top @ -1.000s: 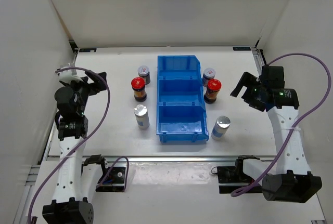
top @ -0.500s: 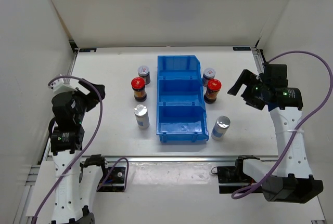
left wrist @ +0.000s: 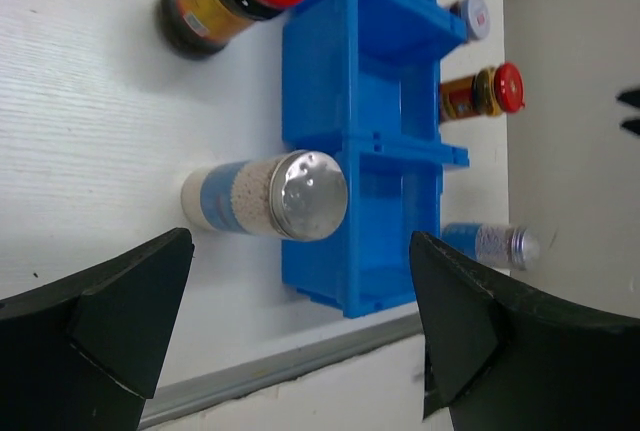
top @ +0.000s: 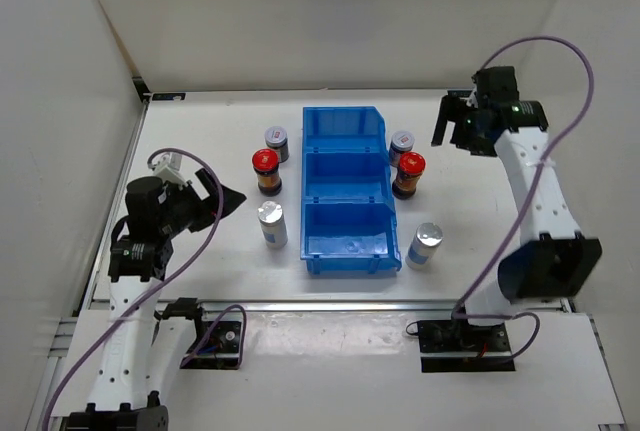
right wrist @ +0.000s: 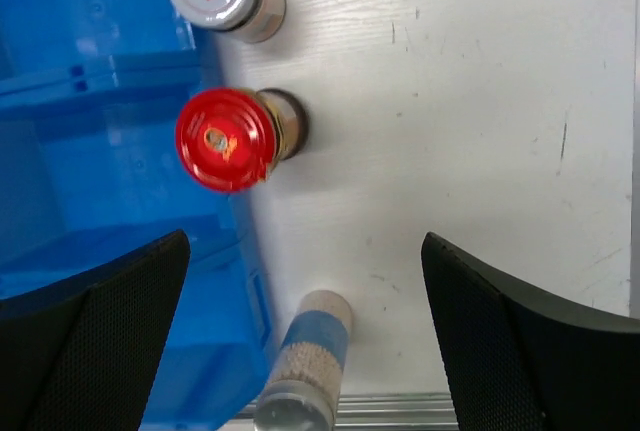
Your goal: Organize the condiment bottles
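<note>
The right gripper moves toward the grey-white cap bottle beside the bin next, then down around that cap, which is still away from my open fingertips.
Six condiment bottles stand beside the blue bin (top: 352,263). On its left are a grey-white cap bottle (top: 276,139), a red cap bottle (top: 265,169) and a silver bottle (top: 271,221). On its right are a grey-white cap bottle (top: 402,142), a red cap bottle (top: 409,171) and a silver bottle (top: 425,243). My left gripper (top: 222,201) is open and empty, left of the left silver bottle (left wrist: 270,196), jaws wide. My right gripper (top: 455,123) is open and empty, raised right of the right red cap bottle (right wrist: 228,138) and silver bottle (right wrist: 305,366).
The bin (left wrist: 365,121) has three compartments with no bottles in them. White walls enclose the table on the left, back and right. A metal rail (top: 330,303) runs along the near edge. Purple cables loop from both arms.
My left arm has swung down and right, bringing its gripper close to the left silver bottle. My right arm has moved toward the back of the table. No bottle has moved.
</note>
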{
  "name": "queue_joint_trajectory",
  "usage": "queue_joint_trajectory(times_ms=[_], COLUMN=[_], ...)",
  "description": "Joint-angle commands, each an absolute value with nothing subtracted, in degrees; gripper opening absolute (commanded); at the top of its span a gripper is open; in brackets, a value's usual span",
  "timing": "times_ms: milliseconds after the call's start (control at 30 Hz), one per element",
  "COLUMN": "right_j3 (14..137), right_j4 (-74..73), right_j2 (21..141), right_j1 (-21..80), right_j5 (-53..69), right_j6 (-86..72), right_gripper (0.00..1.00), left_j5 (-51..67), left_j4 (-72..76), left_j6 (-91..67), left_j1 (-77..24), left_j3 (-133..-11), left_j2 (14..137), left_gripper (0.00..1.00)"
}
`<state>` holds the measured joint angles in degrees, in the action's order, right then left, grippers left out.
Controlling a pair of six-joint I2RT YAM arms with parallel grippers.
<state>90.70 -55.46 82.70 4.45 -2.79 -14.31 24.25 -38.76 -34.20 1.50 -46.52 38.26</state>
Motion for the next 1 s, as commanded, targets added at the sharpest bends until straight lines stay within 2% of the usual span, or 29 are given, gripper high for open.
queue_joint_trajectory(times_ms=[0,233,433,933,967], right_j3=[97.36,112.64,121.90,128.23,128.23], right_j4=[-53.96,-56.24,-57.66,-58.18,-58.18], right_j2=[90.68,110.97,121.71,133.76,133.77], right_j1=[5.01,10.97,13.62,13.10,12.57], right_j5=[-5.02,-1.67,-2.37,-3.78,-3.78], right_j6=[-11.26,-8.01,-8.00,-11.07,-11.07], right_gripper=[1.00,1.00,1.00,1.00,0.94], left_j5=[26.89,23.30,19.53,19.86,19.86], left_j4=[-38.94,-39.46,-39.46,-33.84,-33.23], left_j6=[-31.38,-32.25,-32.78,-28.65,-28.65], left_j1=[-0.87,-1.67,-1.67,2.10,2.63], left_j3=[-46.41,-43.95,-45.26,-46.49,-47.02], left_j2=[39.19,37.89,38.84,46.93,46.93], left_gripper=[1.00,1.00,1.00,1.00,1.00])
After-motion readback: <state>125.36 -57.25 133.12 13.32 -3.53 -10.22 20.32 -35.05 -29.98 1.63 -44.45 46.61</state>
